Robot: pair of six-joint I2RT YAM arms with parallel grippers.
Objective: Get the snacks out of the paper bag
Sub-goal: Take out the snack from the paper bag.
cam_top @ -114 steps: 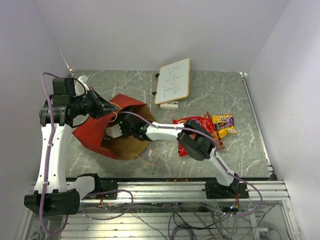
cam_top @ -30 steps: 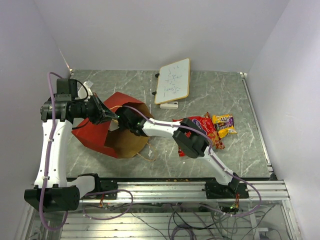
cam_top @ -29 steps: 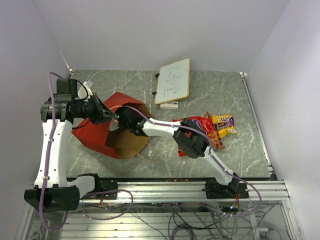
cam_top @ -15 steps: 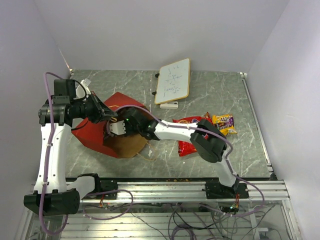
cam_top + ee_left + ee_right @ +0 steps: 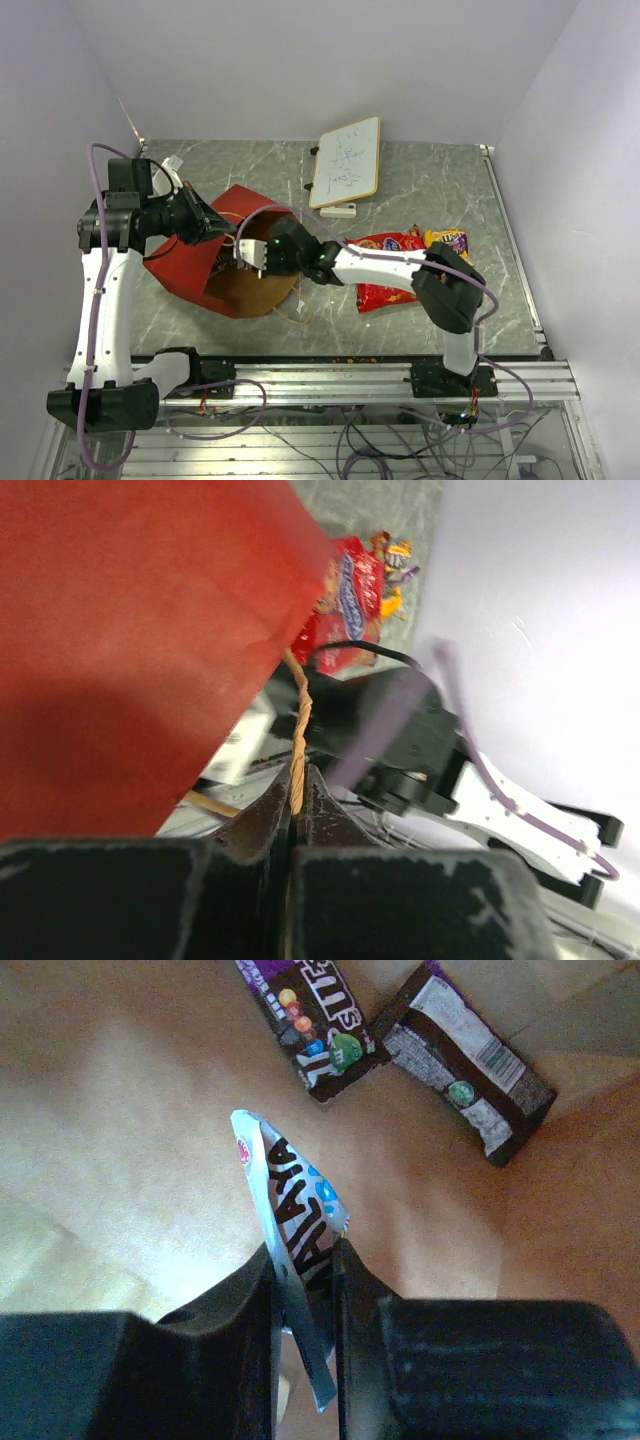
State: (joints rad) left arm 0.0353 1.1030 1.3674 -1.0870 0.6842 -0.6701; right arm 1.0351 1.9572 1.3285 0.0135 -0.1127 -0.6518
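I will next move my right gripper to the right in the top view, lower it beside the yellow M&M's packets and let go, with snacks already outside the bag (image 5: 190, 268).
The paper bag (image 5: 190, 268) lies on its side, mouth facing right, brown inside. My left gripper (image 5: 296, 780) is shut on its twisted paper handle (image 5: 298, 720) and holds the mouth up; it also shows in the top view (image 5: 222, 233). My right gripper (image 5: 303, 1250) is shut on a silver candy bar (image 5: 295, 1195) at the bag's mouth (image 5: 250, 254). Two dark M&M's packets (image 5: 315, 1020) (image 5: 465, 1060) lie on the bag's inner wall. The red cookie packet (image 5: 388, 268) and yellow M&M's packets (image 5: 448, 240) lie on the table to the right.
A small whiteboard (image 5: 346, 160) leans at the back, with a white eraser (image 5: 338, 210) in front of it. The bag's other handle (image 5: 295, 312) trails on the marble table (image 5: 420, 180). The right arm's elbow (image 5: 450, 295) hangs over the cookie packet.
My right gripper has drawn back from deep inside the bag to its mouth, holding the silver candy bar. Its elbow has swung right. My left gripper still holds the handle.
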